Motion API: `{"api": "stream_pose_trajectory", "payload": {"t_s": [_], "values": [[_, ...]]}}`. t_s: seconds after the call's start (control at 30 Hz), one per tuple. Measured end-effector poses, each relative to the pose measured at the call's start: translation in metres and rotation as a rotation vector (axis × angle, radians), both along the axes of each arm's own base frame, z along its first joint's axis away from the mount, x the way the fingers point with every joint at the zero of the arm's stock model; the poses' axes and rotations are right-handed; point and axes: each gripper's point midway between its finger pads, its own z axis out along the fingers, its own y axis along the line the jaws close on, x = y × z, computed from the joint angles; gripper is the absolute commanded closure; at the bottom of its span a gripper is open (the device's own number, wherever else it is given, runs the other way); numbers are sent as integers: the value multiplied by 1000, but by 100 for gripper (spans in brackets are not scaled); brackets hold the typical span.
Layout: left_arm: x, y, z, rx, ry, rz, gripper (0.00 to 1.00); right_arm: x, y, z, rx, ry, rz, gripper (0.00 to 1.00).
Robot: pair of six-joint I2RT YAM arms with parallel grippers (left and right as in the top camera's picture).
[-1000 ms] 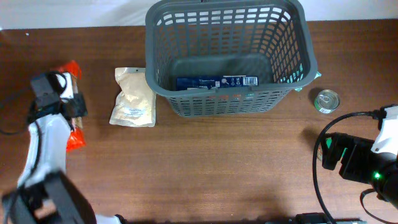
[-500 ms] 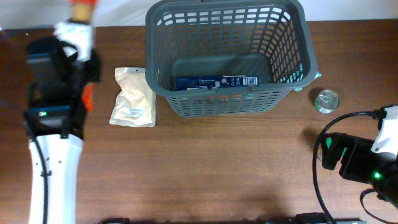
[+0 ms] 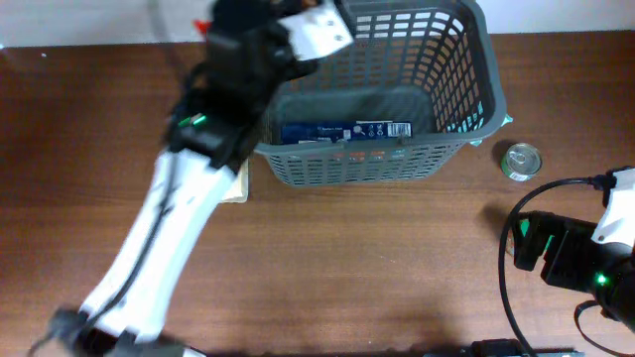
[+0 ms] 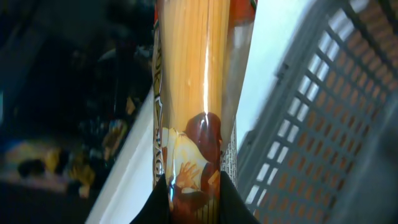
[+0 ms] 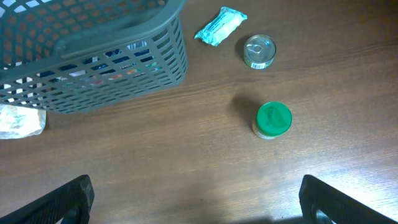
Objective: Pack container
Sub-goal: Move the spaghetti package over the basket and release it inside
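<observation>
My left gripper should lower the spaghetti packet past the basket's rim and turn it along the basket's far side [image 3: 369, 102], since there is open room beyond the blue box.
The container [image 3: 397, 89] is a dark grey lattice basket at the back of the table, with a blue box [image 3: 347, 131] lying inside. My left gripper [image 3: 263, 45] hangs over its left rim. In the left wrist view this gripper [image 4: 194, 202] is shut on a clear packet of spaghetti [image 4: 199, 93] with a red printed label, and the basket wall [image 4: 323, 124] rises just to its right. My right gripper [image 5: 196, 199] stands open above bare wood at the front right, nothing between its fingers.
A small tin can [image 3: 521, 160] stands right of the basket. A green-lidded jar [image 5: 273, 119] and a teal packet [image 5: 220, 25] lie near it. A beige pouch [image 5: 18, 120] sits left of the basket, mostly under my left arm in the overhead view.
My left arm has swung from the table's left side up and right to the basket's left rim, carrying the spaghetti packet. The right arm has not moved.
</observation>
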Motion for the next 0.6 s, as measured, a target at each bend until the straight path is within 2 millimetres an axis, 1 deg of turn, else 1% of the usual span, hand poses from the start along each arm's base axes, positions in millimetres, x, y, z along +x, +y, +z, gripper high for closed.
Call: {"api": "stream_pose_trajectory", "payload": {"t_s": [0.07,0.17,0.2,0.27,0.33,0.43,0.6], "values": [[18,-15,-31,78,19,-26,99,0,0,0,0,0,0,1],[40,-28,-70,154,36,-46,98,0,0,0,0,0,0,1],[48,-31,-81,176,37,-48,99,0,0,0,0,0,-1,1],[59,-35,-96,205,31,-49,98,0,0,0,0,0,0,1],[67,-37,-107,226,26,-42,98,0,0,0,0,0,0,1],[71,-37,-115,240,30,-39,98,0,0,0,0,1,0,1],[72,-38,-113,249,19,-41,99,0,0,0,0,0,0,1]]}}
